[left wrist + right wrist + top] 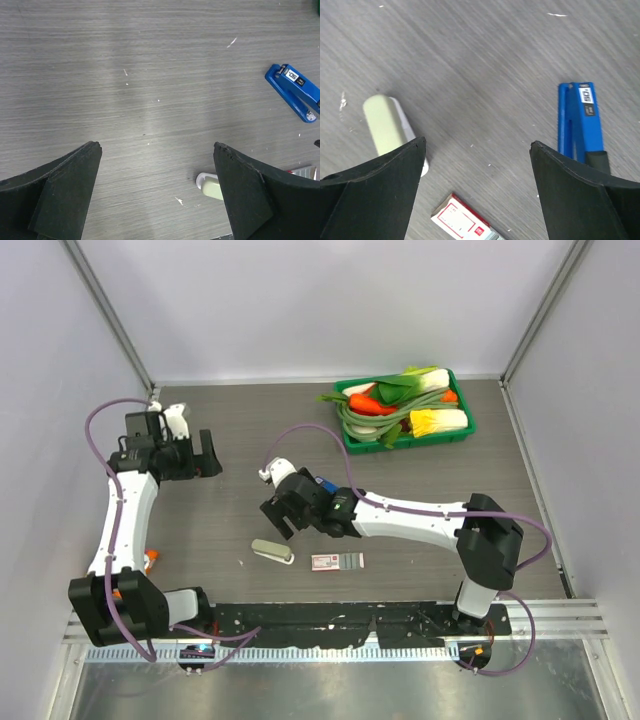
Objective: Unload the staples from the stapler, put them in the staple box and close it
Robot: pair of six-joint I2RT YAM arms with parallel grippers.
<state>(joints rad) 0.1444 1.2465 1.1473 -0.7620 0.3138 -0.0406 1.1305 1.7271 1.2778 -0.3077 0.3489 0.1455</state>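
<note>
The pale green capsule-shaped object's end (284, 554) (423, 166) by the box is at an angle to my fingers. My right gripper needs to turn next and move back and down onto that end of the object.
The blue stapler (322, 483) lies closed on the table, partly under my right wrist. It also shows in the right wrist view (581, 120), just beyond the right finger, and at the right edge of the left wrist view (295, 92). My right gripper (280, 520) is open and empty, hovering over bare table (477, 145) between the stapler and a pale green capsule-shaped object. My left gripper (210, 456) is open and empty (157, 150), well to the left of the stapler. Grey strips of staples can be made out at the open end of the red-and-white box.
A pale green and white capsule-shaped object (272, 551) (385, 125) (212, 186) lies near the front. A flat red-and-white box (337, 561) (465, 220) lies to its right. A green basket (462, 429) of toy vegetables stands at the back right.
</note>
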